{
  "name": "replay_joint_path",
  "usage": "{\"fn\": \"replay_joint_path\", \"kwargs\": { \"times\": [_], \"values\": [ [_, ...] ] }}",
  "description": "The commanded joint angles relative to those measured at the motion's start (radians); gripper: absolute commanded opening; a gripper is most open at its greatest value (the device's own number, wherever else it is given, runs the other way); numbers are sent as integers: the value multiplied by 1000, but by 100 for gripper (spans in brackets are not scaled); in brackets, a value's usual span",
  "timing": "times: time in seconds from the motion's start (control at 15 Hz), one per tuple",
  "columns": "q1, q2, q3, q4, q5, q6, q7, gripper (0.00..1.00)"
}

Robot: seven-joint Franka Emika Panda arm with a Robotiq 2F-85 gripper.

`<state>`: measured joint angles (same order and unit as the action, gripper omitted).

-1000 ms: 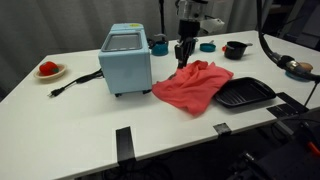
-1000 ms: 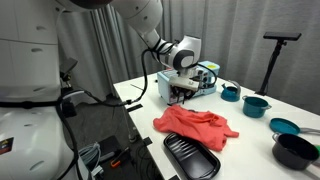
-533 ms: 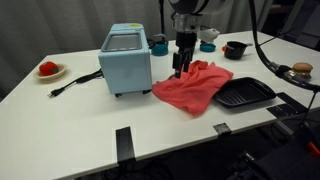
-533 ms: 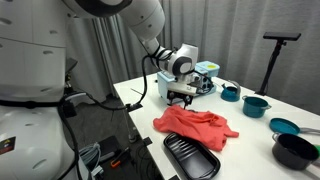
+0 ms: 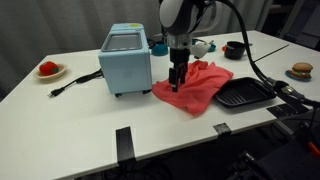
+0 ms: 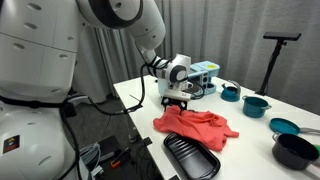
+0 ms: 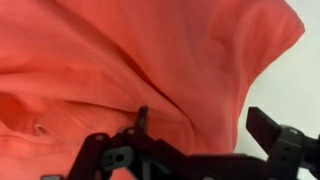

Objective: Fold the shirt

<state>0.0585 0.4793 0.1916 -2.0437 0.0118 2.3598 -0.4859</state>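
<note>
The gripper moves down astride the shirt's hem on the oven side next and closes, since the hem lies below it between its open fingers.
The shirt (image 5: 197, 88) is a red, crumpled cloth lying on the white table (image 5: 90, 115) between the blue oven and the black pan; it also shows in an exterior view (image 6: 197, 127). My gripper (image 5: 176, 82) hangs over the shirt's edge on the oven side, pointing down, and it is seen again close above the cloth (image 6: 176, 106). In the wrist view the shirt (image 7: 150, 60) fills most of the picture. There my gripper (image 7: 203, 118) is open, with one finger over the cloth and the other over bare table beside the hem. Nothing is held.
A light blue toaster oven (image 5: 125, 60) stands just beside the gripper. A black grill pan (image 5: 244, 93) lies against the shirt's other side. A plate with red food (image 5: 48, 70), a black bowl (image 5: 235, 48) and teal pots (image 6: 257, 104) stand farther off.
The gripper has opened wide. It has moved from the shirt's far edge toward the near side, along the oven-side hem, and now sits lower over the cloth.
</note>
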Motion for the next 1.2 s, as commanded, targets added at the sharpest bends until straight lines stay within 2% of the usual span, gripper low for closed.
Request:
{"fn": "replay_joint_path", "kwargs": {
  "times": [0.0,0.73,0.8,0.87,0.93,1.13],
  "values": [
    [18,38,-5,32,-44,-11,30,100],
    [26,69,-10,56,-90,-51,36,100],
    [51,109,-1,34,-88,7,67,100],
    [55,116,-3,34,-92,12,73,100],
    [60,130,-3,35,-92,14,80,96],
    [84,158,-1,36,-95,10,119,100]
  ]
}}
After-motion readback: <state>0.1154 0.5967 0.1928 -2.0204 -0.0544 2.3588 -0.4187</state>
